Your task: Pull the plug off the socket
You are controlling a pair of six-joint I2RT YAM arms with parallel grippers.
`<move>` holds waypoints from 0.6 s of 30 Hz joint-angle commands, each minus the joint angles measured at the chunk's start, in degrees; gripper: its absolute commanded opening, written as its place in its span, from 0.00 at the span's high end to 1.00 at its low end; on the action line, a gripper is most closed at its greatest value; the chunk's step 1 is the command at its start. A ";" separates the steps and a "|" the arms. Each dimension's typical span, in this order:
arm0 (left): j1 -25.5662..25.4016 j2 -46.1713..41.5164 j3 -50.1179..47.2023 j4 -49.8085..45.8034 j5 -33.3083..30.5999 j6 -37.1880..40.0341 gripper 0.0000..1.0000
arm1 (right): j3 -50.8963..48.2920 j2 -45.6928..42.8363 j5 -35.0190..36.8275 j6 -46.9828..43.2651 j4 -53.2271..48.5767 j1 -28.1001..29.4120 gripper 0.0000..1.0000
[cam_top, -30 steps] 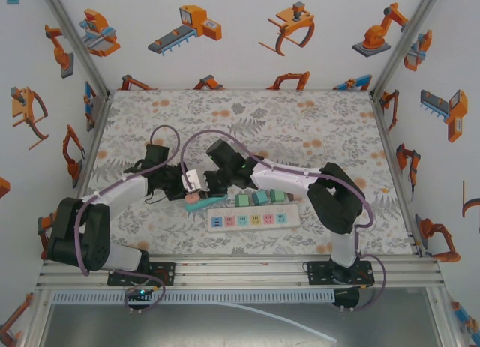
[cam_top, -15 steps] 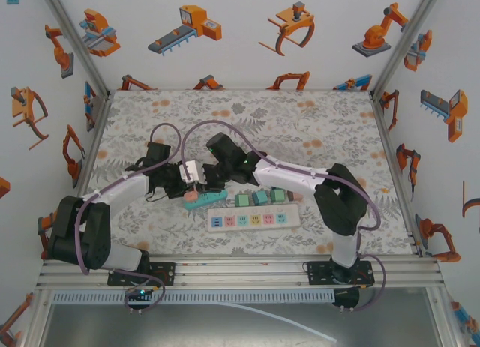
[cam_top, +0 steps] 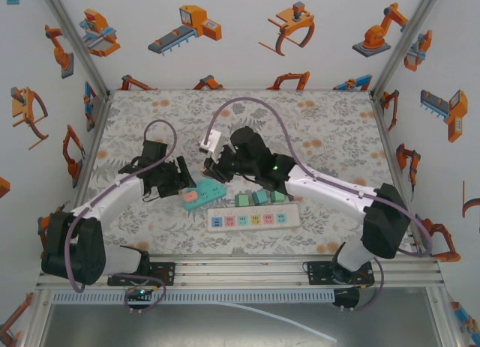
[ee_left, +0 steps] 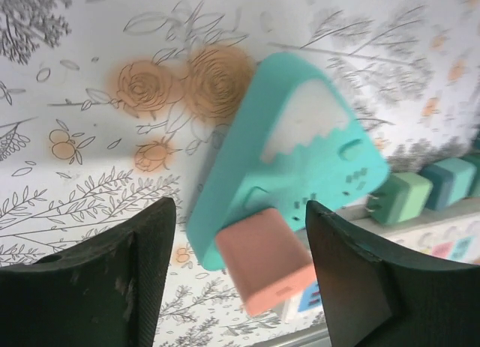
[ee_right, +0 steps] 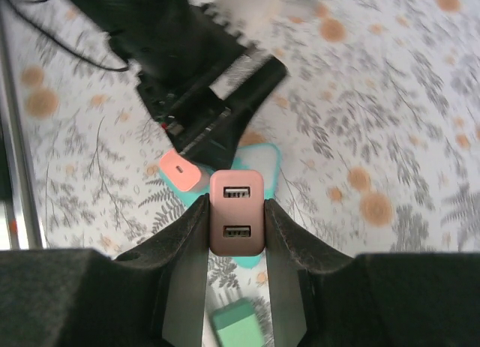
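Observation:
The robot should move its right gripper with the dusty-pink plug away from the socket and down to the tabletop (cam_top: 254, 187) beside the teal plug, since the dusty-pink plug already hangs clear of the socket.
A teal socket block (cam_top: 206, 191) lies on the floral table, with a salmon-pink plug (ee_left: 264, 263) standing in its near end. My left gripper (ee_left: 238, 216) is open, its fingers (ee_left: 120, 276) on either side of that plug with gaps on both sides. My right gripper (ee_right: 236, 204) is shut on a second pink plug with two USB ports (ee_right: 236, 231). It holds this plug in the air above the socket (ee_right: 264, 163), clear of it. In the top view the right gripper (cam_top: 221, 167) sits just behind the socket and the left gripper (cam_top: 178, 178) just left of it.
A white power strip (cam_top: 255, 219) lies in front of the socket, with a row of green and teal plugs (cam_top: 259, 198) along its far side. One green plug (ee_right: 236, 324) is under my right gripper. Cage posts and walls ring the table.
The right gripper has risen and drawn back to the right with the pink USB plug, off the socket. The left gripper has opened and shifted slightly left.

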 commanded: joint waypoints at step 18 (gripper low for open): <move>-19.01 -24.23 -0.99 6.96 18.11 13.56 0.07 | -22.73 -9.49 27.24 56.58 5.24 -13.43 1.00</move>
